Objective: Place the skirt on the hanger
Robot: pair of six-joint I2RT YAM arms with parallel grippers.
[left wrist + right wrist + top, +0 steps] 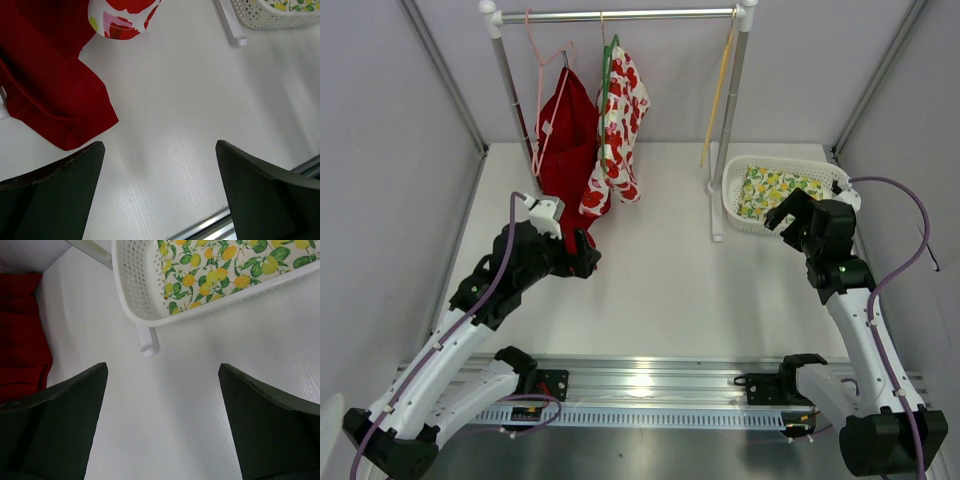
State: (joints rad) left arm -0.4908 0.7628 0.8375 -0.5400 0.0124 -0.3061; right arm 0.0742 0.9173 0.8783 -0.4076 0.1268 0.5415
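The robot's right gripper will next move across the basket's rim and down onto the end of the skirt farthest from the rack, because the skirt lies outward of the gripper, behind the basket's rim.
The skirt (775, 188), white cloth with yellow lemons and green leaves, lies folded in a white perforated basket (730, 190) at the back right. The right wrist view shows the skirt (215, 265) inside the basket (125, 285). The thin yellow-tan hanger (718, 100) hangs bare at the right end of the rack rail, just left of the basket. My right gripper (782, 215) (162, 367) is open over bare table at the basket's near left corner. My left gripper (588, 255) (160, 145) is open and holds nothing, well above the table beside the red garment's hem.
A white clothes rack (620, 15) stands at the back; its right foot (716, 215) lies beside the basket. A red garment (565, 140) on a pink hanger (540, 60) and a red-flowered white garment (620, 120) on a green hanger (608, 60) hang at left. A metal rail (650, 385) runs along the near edge.
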